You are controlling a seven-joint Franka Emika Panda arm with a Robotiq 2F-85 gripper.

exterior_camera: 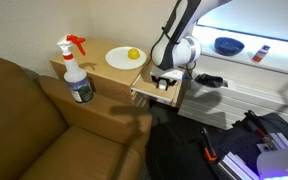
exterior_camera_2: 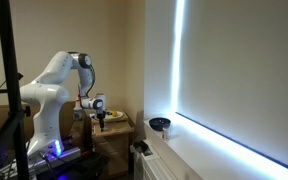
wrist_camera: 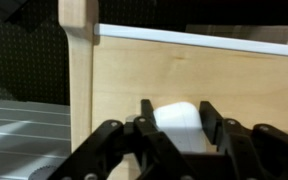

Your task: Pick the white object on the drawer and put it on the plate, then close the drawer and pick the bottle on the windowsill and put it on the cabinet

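Observation:
The yellow object leaves room on the plate, so my gripper needs to move up from the drawer (exterior_camera: 156, 96) next, across and down over the plate's bare side (exterior_camera: 119, 59) to release the white object.
A white object (wrist_camera: 176, 122) lies on the wooden floor of the open drawer (exterior_camera: 156, 96), which sticks out of the cabinet (exterior_camera: 99, 92). My gripper (wrist_camera: 175, 105) reaches down into the drawer in an exterior view (exterior_camera: 164, 82). Its two fingers sit against both sides of the white object. A white plate (exterior_camera: 112, 62) on the cabinet top holds a yellow object (exterior_camera: 133, 54). A small bottle (exterior_camera: 262, 53) lies on the windowsill at the far right. In an exterior view the arm bends over the cabinet, gripper (exterior_camera_2: 101, 117) pointing down.
A spray bottle (exterior_camera: 76, 68) with a red trigger stands on the sofa's armrest. A brown sofa (exterior_camera: 24, 125) adjoins the cabinet. A blue bowl (exterior_camera: 228, 45) sits on the windowsill. Bags and clutter lie on the floor below (exterior_camera: 234, 140).

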